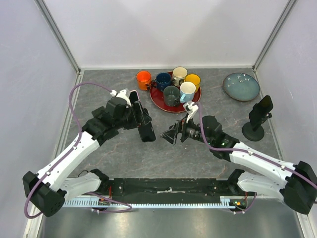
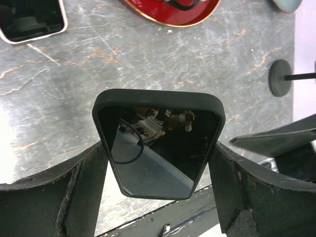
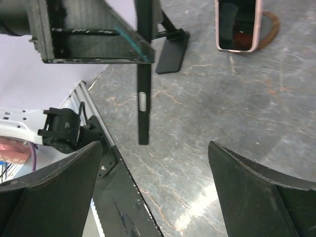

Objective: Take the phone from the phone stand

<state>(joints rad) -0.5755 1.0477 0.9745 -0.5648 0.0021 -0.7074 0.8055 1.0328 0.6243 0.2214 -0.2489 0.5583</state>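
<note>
The right gripper slides across to the phone next and closes on the phone's free near end [image 1: 148,137] [image 3: 143,134], since that end lies to the gripper's left in the top view.
The phone [image 2: 158,123], in a black case with a dark screen, sits between the fingers of my left gripper [image 1: 143,121], which is shut on its two long sides. In the top view the phone [image 1: 147,130] hangs near the table's middle. The right wrist view shows the phone [image 3: 143,98] edge-on, apart from a black phone stand [image 3: 173,49] with a flat foot behind it. The stand's top is hidden by the left gripper. My right gripper [image 1: 171,135] stands open just right of the phone, with nothing between its fingers [image 3: 59,187].
A pink-cased phone [image 3: 237,24] lies flat on the table beyond the stand. A red tray [image 1: 158,101] with several mugs stands at the back, an orange mug [image 1: 143,79] beside it, a blue plate [image 1: 241,87] at back right. Another black stand [image 1: 255,124] with a round base is at the right.
</note>
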